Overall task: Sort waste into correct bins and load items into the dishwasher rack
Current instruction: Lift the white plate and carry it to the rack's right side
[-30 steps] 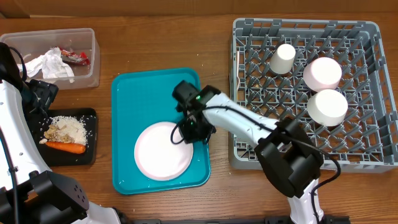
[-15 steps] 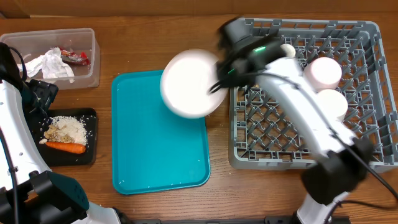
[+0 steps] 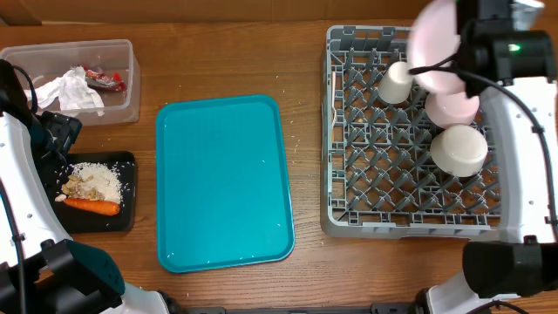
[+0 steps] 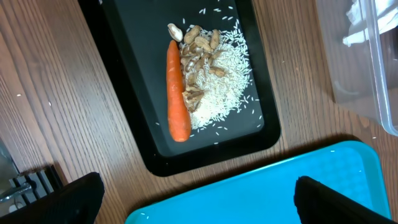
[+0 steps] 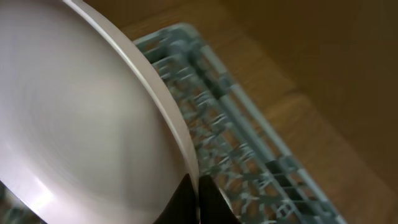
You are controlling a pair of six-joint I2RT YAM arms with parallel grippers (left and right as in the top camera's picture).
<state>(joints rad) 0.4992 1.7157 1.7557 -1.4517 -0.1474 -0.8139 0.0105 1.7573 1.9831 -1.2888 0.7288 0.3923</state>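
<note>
Down and to the right in the overhead view, I should bring my right gripper to the rack's edge beside the bowls, since these occupy the inner spots.
My right gripper [image 3: 459, 54] is shut on the rim of the round white-pink plate [image 3: 434, 39], which hangs tilted on edge above the back of the grey dishwasher rack [image 3: 410, 228]. In the right wrist view the plate [image 5: 81, 112] fills the left side, pinched at its edge by the gripper [image 5: 199, 194], with the rack [image 5: 249, 168] below. A white cup [image 3: 398, 83], a pink bowl and a white bowl [image 3: 452, 108] [image 3: 459, 148] stand in the rack. My left gripper [image 4: 199, 199] is open and empty, above the left side of the table by the black tray [image 4: 124, 93].
The black tray holds an orange carrot [image 4: 177, 93] and rice with scraps [image 4: 217, 74]. A clear tub [image 3: 122, 52] at the back left holds a crumpled napkin [image 3: 70, 92] and a red wrapper [image 3: 109, 80]. The teal serving tray [image 3: 222, 183] lies mid-table.
My right gripper lifted the plate off the teal tray and carried it right and back, up over the rack. The plate turned from flat to on edge. The left arm stayed still.
</note>
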